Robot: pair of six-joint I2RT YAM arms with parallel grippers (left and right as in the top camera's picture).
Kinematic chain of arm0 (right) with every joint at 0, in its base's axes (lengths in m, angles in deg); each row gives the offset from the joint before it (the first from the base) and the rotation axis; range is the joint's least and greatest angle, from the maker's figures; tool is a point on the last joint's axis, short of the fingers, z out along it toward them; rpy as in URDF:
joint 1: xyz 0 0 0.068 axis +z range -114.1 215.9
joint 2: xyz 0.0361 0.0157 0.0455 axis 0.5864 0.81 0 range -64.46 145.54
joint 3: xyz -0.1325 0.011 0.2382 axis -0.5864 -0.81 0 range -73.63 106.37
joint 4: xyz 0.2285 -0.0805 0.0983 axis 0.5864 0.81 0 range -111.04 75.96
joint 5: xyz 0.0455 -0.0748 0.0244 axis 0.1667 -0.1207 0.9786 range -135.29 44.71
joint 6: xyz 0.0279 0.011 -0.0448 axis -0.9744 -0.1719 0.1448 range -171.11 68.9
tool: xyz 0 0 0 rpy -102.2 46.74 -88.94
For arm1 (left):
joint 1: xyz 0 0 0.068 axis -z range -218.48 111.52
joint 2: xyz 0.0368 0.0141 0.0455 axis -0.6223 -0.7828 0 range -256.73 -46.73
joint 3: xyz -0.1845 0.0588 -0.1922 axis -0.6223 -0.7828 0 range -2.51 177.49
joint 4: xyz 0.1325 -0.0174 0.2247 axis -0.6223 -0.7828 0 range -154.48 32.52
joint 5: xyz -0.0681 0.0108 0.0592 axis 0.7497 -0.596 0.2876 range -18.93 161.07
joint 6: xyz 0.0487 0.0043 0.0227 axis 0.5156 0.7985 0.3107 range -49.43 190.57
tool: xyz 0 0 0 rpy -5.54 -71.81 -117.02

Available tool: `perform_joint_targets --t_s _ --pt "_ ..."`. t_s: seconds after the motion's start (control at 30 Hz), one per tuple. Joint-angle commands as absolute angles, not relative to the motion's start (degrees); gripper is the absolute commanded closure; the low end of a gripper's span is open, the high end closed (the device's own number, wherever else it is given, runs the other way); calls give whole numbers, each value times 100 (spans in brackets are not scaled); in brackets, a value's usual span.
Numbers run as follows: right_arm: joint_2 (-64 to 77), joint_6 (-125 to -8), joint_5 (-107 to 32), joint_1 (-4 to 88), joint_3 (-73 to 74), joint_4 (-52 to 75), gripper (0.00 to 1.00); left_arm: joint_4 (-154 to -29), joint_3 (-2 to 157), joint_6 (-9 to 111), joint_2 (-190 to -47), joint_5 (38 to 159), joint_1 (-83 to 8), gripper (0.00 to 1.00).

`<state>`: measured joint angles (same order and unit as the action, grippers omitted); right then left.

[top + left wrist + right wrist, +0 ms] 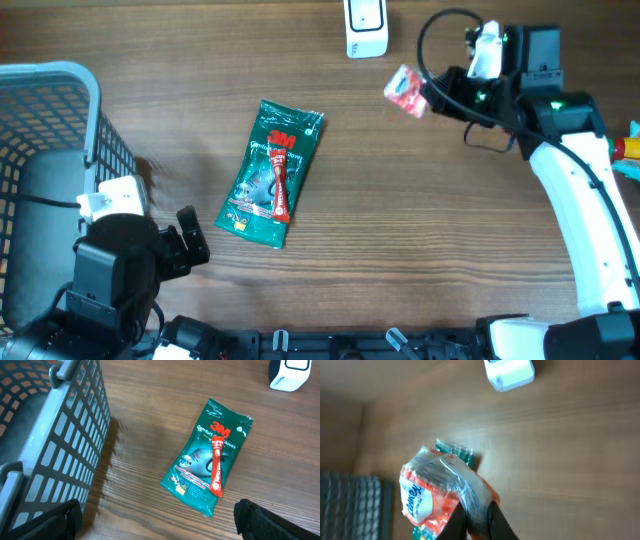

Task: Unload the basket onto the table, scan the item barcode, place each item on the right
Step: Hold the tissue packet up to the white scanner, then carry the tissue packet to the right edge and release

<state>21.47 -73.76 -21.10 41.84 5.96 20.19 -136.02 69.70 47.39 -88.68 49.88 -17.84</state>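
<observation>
I should move my right gripper over the scanner (366,25) next and then down onto the tabletop (615,121) next to the yellow and red object, because the pack is hanging short of the scanner.
My right gripper (432,92) is shut on a small red and white tissue pack (405,90), held in the air a little right of and below the white scanner (366,25) at the table's far edge. In the right wrist view its dark fingers (492,522) pinch the crinkled wrapper of the tissue pack (437,492), with the scanner (510,372) ahead. A green 3M packet (275,172) lies flat mid-table. My left gripper (157,520) hangs open and holds nothing, near the front left, short of the green packet (207,462).
A grey mesh basket (50,70) fills the left side, close beside my left arm; its wall (65,435) stands right by the left finger. A yellow and red object (630,145) peeks in at the right edge.
</observation>
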Motion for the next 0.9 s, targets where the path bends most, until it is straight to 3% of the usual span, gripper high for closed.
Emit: perform_joint_targets --t_s 0.0,0.1,0.4,0.63,0.87 --pt "2512 -6943 -2407 4173 576 902 95 -13600 6976 4785 -8835 4938 -1771 0" --pt "3145 -6281 -2431 4184 576 -720 96 -13600 6976 4785 -8835 4936 -1771 0" --pt "5836 -5857 -3529 4654 629 -5784 96 -13600 6976 4785 -8835 4936 -1771 0" --pt "7403 -5492 -4661 5021 2294 -5989 95 -13600 6976 4785 -8835 4936 -1771 0" --pt "7331 -5778 -4978 4990 2362 -5655 95 -13600 6976 4785 -8835 4936 -1771 0"
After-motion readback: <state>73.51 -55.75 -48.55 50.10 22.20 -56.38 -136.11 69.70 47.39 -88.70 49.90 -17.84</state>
